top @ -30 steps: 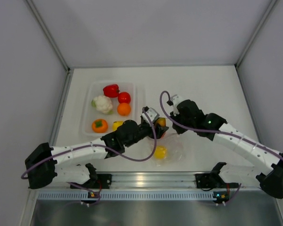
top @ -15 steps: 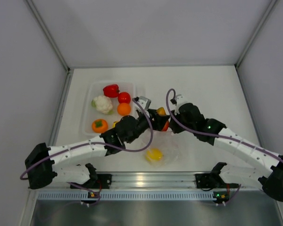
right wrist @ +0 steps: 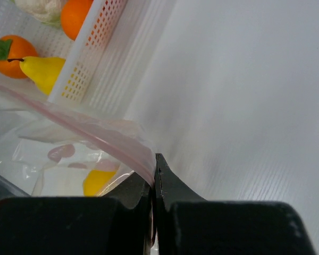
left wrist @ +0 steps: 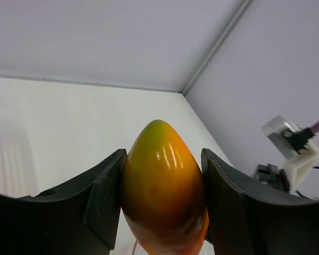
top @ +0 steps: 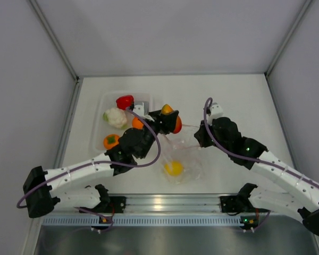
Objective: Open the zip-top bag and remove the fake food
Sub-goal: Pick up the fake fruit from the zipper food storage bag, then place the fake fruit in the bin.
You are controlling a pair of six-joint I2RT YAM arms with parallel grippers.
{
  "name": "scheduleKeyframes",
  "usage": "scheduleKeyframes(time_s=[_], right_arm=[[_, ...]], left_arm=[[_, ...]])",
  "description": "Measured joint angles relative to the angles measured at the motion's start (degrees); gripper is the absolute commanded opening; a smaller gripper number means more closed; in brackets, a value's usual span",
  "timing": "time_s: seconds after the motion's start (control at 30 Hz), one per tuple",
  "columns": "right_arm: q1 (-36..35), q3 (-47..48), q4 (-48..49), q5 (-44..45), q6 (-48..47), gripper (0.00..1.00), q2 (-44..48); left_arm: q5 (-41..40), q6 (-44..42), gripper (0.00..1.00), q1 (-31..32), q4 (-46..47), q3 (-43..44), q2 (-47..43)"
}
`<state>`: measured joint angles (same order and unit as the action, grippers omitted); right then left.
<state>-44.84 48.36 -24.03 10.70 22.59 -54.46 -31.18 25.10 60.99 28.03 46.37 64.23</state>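
I need to move the glossy piece of fake food point(top: 175, 124) away from the bag point(top: 190, 158) toward the white tray next with my left gripper, because other fake food is already there.
My left gripper point(top: 166, 120) is shut on a glossy piece of fake food point(left wrist: 162, 180), egg-shaped and orange with a green tip, pressed between both black pads. It hangs above the table just right of the tray, seen from above as fake food point(top: 175, 124). The clear zip-top bag point(top: 190, 158) lies crumpled in front of it with a yellow lemon point(top: 174, 168) still inside. My right gripper point(right wrist: 155, 171) is shut on the bag's pink zip strip point(right wrist: 98, 134) at the bag's right end point(top: 200, 138).
A white tray point(top: 100, 106) at the left holds a red pepper point(top: 125, 101), a cauliflower point(top: 115, 117), an orange point(top: 137, 123) and a persimmon point(top: 112, 141). Its perforated wall point(right wrist: 93, 58) stands close to the bag. Grey walls enclose the table.
The left gripper has carried the fruit up and away from the bag, back toward the tray. The right arm has shifted right, still pinching the zip strip.
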Motion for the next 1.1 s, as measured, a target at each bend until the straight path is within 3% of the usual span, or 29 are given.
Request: scheduleKeyframes(time_s=[0.2, 0.33, 0.57, 0.73, 0.8, 0.83, 0.87, 1.0, 1.03, 1.1], right_arm=[[0.0, 0.0, -1.6, 4.0, -0.7, 0.0, 3.1], [0.2, 0.1, -4.5, 9.0, -1.7, 0.0, 4.7], [1.3, 0.6, -8.7, 15.5, -2.7, 0.0, 9.8], [1.6, 2.0, -10.5, 16.7, -3.2, 0.0, 10.8], [1.6, 2.1, -10.8, 16.6, -3.5, 0.0, 11.0], [1.6, 2.1, -11.0, 16.5, -3.8, 0.0, 11.1], [1.6, 2.1, -11.1, 16.4, -4.1, 0.0, 11.2], [1.6, 2.4, -11.4, 15.7, -4.9, 0.0, 11.3], [1.6, 2.5, -11.4, 15.4, -5.0, 0.0, 11.3], [1.6, 2.8, -11.6, 14.8, -5.3, 0.0, 10.8]], left_arm=[[-10.9, -4.9, 0.0, -0.2, 0.3, 0.0, 0.8], [-17.4, -2.9, 0.0, -2.9, -11.5, 4.7, 1.1], [-17.5, 6.4, 0.0, -19.6, -34.9, 11.5, 2.7], [-8.0, 7.8, 0.0, -33.2, -43.6, 11.5, 7.6], [-3.4, 7.2, 0.16, -38.3, -45.7, 11.5, 10.4], [-1.9, 6.8, 0.28, -39.8, -46.4, 11.5, 11.6], [-0.6, 6.4, 0.5, -41.0, -47.1, 11.5, 12.7], [4.6, 4.6, 0.9, -42.4, -50.4, 12.9, 17.0], [6.1, 4.1, 0.98, -42.4, -50.9, 13.4, 17.6], [8.3, 3.7, 0.98, -42.3, -51.8, 14.1, 17.9]])
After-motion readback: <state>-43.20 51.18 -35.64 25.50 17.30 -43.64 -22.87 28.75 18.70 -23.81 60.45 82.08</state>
